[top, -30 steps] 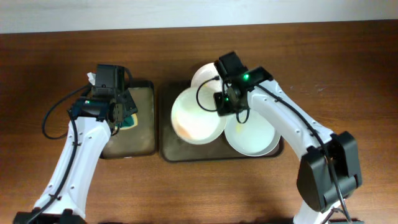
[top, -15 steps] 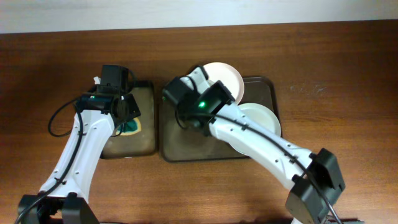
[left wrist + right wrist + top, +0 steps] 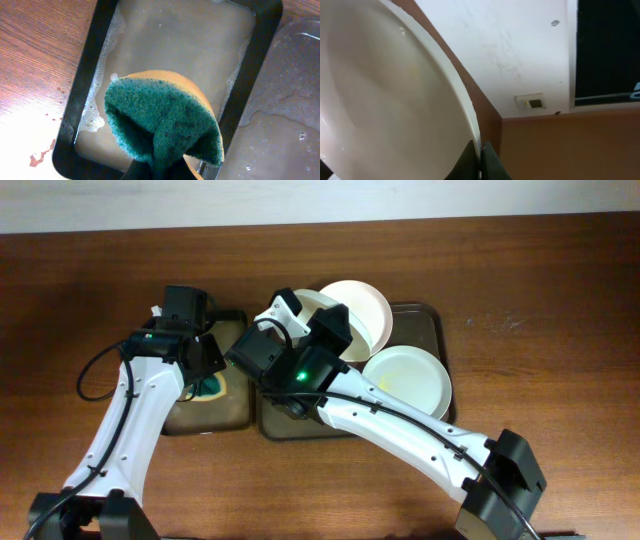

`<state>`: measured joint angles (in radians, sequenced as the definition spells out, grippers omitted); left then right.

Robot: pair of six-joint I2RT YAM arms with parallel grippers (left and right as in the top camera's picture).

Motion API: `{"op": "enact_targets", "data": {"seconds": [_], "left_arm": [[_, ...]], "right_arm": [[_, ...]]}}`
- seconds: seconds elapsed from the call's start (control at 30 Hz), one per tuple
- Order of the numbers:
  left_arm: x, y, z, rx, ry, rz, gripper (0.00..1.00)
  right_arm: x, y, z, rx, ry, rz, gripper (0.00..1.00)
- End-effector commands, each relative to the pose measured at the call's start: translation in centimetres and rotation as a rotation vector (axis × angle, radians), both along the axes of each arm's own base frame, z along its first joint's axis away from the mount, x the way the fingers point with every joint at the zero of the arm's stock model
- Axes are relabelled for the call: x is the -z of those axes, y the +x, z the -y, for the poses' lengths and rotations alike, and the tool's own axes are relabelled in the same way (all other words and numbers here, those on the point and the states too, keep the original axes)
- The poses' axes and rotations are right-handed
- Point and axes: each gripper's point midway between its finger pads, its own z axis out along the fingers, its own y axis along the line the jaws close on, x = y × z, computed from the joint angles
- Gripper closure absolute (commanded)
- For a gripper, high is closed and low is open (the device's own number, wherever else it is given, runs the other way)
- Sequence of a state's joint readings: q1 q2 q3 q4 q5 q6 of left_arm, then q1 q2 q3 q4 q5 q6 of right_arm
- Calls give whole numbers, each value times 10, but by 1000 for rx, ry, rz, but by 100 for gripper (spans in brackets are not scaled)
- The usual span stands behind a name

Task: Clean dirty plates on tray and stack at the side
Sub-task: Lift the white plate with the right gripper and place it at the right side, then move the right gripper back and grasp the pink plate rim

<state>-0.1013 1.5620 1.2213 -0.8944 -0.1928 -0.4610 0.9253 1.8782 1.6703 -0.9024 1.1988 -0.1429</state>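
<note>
My right gripper should swing the plate right in the overhead view, then lower and release it on the bare table beside the big tray, which lies below the gripper.
My right gripper [image 3: 481, 150] is shut on the rim of one white plate [image 3: 385, 95], held tilted on edge over the left part of the tray [image 3: 440, 320]; my right arm [image 3: 295, 370] covers most of it from overhead. Two other plates lie on the tray, one at the back [image 3: 358, 308] and one at the right [image 3: 405, 380]. My left gripper [image 3: 160, 172] is shut on a green and yellow sponge [image 3: 160, 115], held over the small dark tray [image 3: 82, 85] of soapy water.
The small dark tray [image 3: 235, 412] stands just left of the big tray, whose wet surface [image 3: 295, 110] shows at the right of the left wrist view. Brown table [image 3: 540, 300] lies all around. The held plate fills much of the left of the right wrist view, with the room beyond it.
My right arm has swung left across the tray with the plate, which has turned from lying flat to standing on edge. My left arm with the sponge has barely moved.
</note>
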Motion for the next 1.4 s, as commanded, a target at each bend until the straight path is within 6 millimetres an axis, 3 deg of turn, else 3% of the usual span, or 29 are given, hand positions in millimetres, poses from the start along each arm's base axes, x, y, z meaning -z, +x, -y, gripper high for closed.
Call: {"op": "enact_targets", "data": {"seconds": [0.0,0.1,0.2,0.3,0.43,0.47,0.5,0.6,0.63,0.8,1.0,1.1,1.23,1.3,1.37], "left_arm": [[-1,2,-2,0,0,2,100],[-1,1,-2,0,1,0,100],[-1,1,-4,-4,12,1,100],[-1,2,-5,-6,17,1,100],[3,2,-4,-5,18,-11,100],[5,2,-5,-5,19,-18,100],[9,1,-5,-5,20,-31,100],[15,2,-4,-4,18,-46,100],[16,2,-4,-4,19,-51,100],[18,3,-4,-5,19,-51,100],[18,3,-4,-4,17,-51,100],[18,2,-4,-4,18,-52,100],[18,2,-4,-4,18,-52,100],[18,3,-4,-4,18,-51,100],[17,3,-4,-4,18,-48,100]], "right_arm": [[3,8,0,-11,178,-54,96],[31,23,13,46,398,-160,96],[67,33,33,83,654,-393,96],[87,38,64,131,969,-622,96],[86,49,123,215,1234,-683,96],[85,53,147,259,1290,-669,96],[85,56,185,336,1331,-627,96],[87,56,243,412,1345,-561,96],[89,55,275,469,1358,-513,96],[106,49,350,661,1438,-402,96],[147,36,392,825,1416,-404,96],[170,30,403,896,1359,-428,96],[186,26,410,941,1323,-450,94],[188,26,410,940,1324,-450,53],[185,31,407,915,1349,-442,33]]}}
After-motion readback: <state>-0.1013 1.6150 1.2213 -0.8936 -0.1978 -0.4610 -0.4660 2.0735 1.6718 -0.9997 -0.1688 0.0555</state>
